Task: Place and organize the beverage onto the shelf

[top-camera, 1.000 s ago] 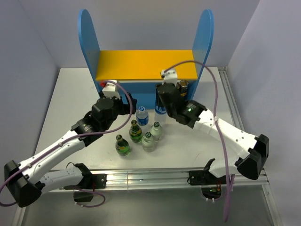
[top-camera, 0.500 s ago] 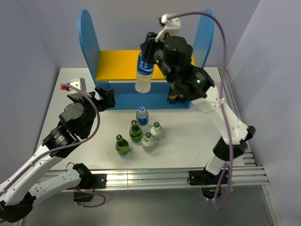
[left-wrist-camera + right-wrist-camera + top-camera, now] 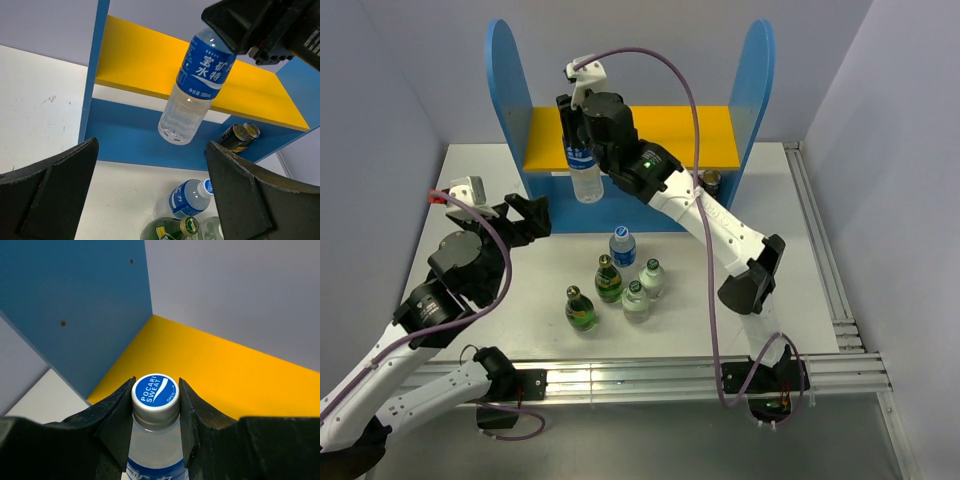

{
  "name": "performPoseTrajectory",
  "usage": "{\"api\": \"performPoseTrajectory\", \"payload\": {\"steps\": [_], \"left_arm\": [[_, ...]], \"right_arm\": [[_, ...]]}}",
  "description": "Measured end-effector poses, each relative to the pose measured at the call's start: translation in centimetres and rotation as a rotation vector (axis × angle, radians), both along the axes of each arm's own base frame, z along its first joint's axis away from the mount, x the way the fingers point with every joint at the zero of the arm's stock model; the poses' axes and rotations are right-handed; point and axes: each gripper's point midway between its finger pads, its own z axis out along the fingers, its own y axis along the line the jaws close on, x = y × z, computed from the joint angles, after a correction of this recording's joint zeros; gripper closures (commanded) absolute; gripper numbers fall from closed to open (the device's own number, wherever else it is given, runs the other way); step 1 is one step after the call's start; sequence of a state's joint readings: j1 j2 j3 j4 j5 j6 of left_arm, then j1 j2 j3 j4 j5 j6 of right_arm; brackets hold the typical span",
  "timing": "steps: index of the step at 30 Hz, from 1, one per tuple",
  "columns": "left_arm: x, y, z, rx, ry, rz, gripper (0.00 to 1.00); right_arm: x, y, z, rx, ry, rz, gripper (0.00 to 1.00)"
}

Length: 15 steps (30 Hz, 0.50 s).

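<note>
The yellow board's empty end above the cans is right of my right gripper in the top view, so I should carry the bottle over and release it there.
The shelf (image 3: 506,80) has two tall blue side panels and a yellow upper board (image 3: 710,135). My right gripper (image 3: 582,140) is shut on the neck of a clear water bottle with a blue label (image 3: 585,172), holding it in the air in front of the yellow board's left part; the cap (image 3: 155,390) shows between the fingers (image 3: 117,412). The bottle also shows in the left wrist view (image 3: 197,95). My left gripper (image 3: 525,213) is open and empty, left of the shelf's base. Dark cans (image 3: 710,182) stand on the lower level at the right.
On the table before the shelf stand a small blue-labelled bottle (image 3: 622,245), two green bottles (image 3: 609,279) (image 3: 581,309) and two clear bottles (image 3: 652,277) (image 3: 636,300). Walls enclose the table left, back and right. A metal rail (image 3: 650,375) runs along the near edge.
My right gripper has lifted the water bottle from the table and carried it up and left to the yellow board's left part. My left arm has drawn back left, away from the shelf.
</note>
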State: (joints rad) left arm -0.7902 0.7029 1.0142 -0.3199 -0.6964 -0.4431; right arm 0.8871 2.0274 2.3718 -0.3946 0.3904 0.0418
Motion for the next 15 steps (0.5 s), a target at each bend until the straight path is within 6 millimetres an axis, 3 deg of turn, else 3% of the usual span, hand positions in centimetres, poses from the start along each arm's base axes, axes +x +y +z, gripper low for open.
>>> {"api": "performPoseTrajectory", "payload": {"steps": [4, 7, 9, 15], "left_arm": [[0.1, -0.2, -0.3, 0.009, 0.009, -0.002, 0.05], [0.1, -0.2, -0.4, 0.013, 0.013, -0.003, 0.05], [0.1, -0.3, -0.4, 0.012, 0.013, -0.003, 0.05], [0.1, -0.4, -0.4, -0.001, 0.014, -0.007, 0.05]], "right_arm": [[0.1, 0.0, 1.7, 0.018, -0.059, -0.015, 1.0], [0.0, -1.0, 3.9, 0.047, -0.12, -0.052, 1.0], [-0.3, -2.4, 4.8, 0.045, -0.149, -0.088, 1.0], [-2.4, -9.7, 9.7, 0.025, -0.274, -0.253, 1.0]]}}
